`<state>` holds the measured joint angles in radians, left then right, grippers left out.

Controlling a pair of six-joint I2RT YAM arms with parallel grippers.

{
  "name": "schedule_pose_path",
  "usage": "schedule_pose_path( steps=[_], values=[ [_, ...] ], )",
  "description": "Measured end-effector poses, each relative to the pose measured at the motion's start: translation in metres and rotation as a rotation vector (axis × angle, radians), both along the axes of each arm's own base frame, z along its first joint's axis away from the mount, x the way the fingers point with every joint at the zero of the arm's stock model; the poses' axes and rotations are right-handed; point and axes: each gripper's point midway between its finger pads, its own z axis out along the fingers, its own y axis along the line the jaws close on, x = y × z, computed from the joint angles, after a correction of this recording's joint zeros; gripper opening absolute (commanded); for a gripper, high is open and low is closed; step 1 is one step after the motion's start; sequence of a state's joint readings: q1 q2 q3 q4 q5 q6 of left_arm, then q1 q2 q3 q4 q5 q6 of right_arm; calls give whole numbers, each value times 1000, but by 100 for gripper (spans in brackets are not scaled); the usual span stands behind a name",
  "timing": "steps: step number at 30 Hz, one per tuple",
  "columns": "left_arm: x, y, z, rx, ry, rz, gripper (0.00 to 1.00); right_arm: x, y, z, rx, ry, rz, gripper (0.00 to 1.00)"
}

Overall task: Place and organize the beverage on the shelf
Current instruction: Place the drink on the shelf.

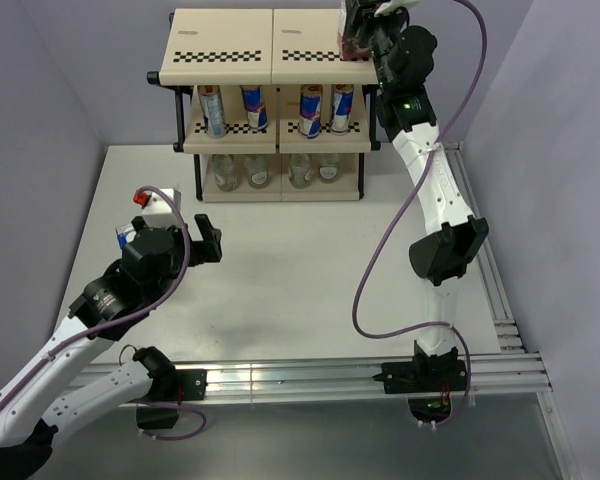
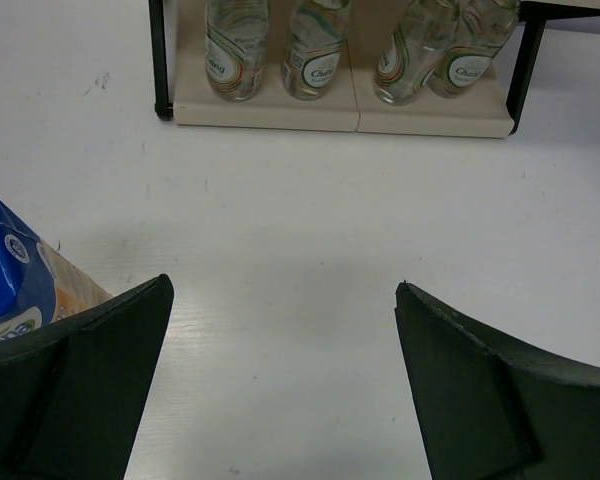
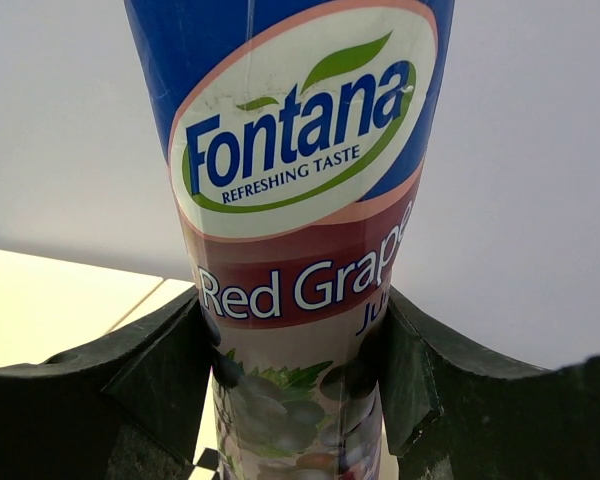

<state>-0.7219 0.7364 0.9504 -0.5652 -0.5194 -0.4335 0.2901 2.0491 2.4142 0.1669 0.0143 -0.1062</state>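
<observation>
My right gripper shifts slightly along the shelf's top level toward that level's middle seam next, then opens to get the grape carton placed.
The cream shelf point(image 1: 240, 40) stands at the back of the table. Several silver-blue-red cans point(image 1: 255, 106) stand on its middle tier and several clear bottles point(image 1: 258, 172) on its bottom tier. My right gripper point(image 1: 364, 32) is shut on the purple grape carton point(image 1: 351, 45), upright at the right end of the top tier; I cannot tell whether it rests there. In the right wrist view both fingers point(image 3: 160, 370) press the carton point(image 3: 300, 200). My left gripper point(image 1: 204, 243) is open and empty above the table, just right of the pineapple carton point(image 1: 152, 212).
The left wrist view shows the open gripper point(image 2: 285, 300) over bare white table, the carton's blue corner point(image 2: 15, 280) at its left, and the bottles point(image 2: 235, 50) on the shelf's bottom tier point(image 2: 280, 115) ahead. Grey walls enclose the table.
</observation>
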Motion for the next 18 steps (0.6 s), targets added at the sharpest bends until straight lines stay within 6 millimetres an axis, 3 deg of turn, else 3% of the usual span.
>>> schedule_pose_path(
  steps=[12,15,17,18],
  values=[
    [3,8,-6,19,6,30,99,-3,16,-5,4,5,-46,1],
    [3,9,-6,22,6,38,99,-4,20,-5,2,6,-49,8],
    [4,10,-6,23,6,42,100,-4,21,-6,0,7,-53,22],
    [4,11,-6,25,5,42,100,-3,21,-7,-2,6,-55,24]
  ],
)
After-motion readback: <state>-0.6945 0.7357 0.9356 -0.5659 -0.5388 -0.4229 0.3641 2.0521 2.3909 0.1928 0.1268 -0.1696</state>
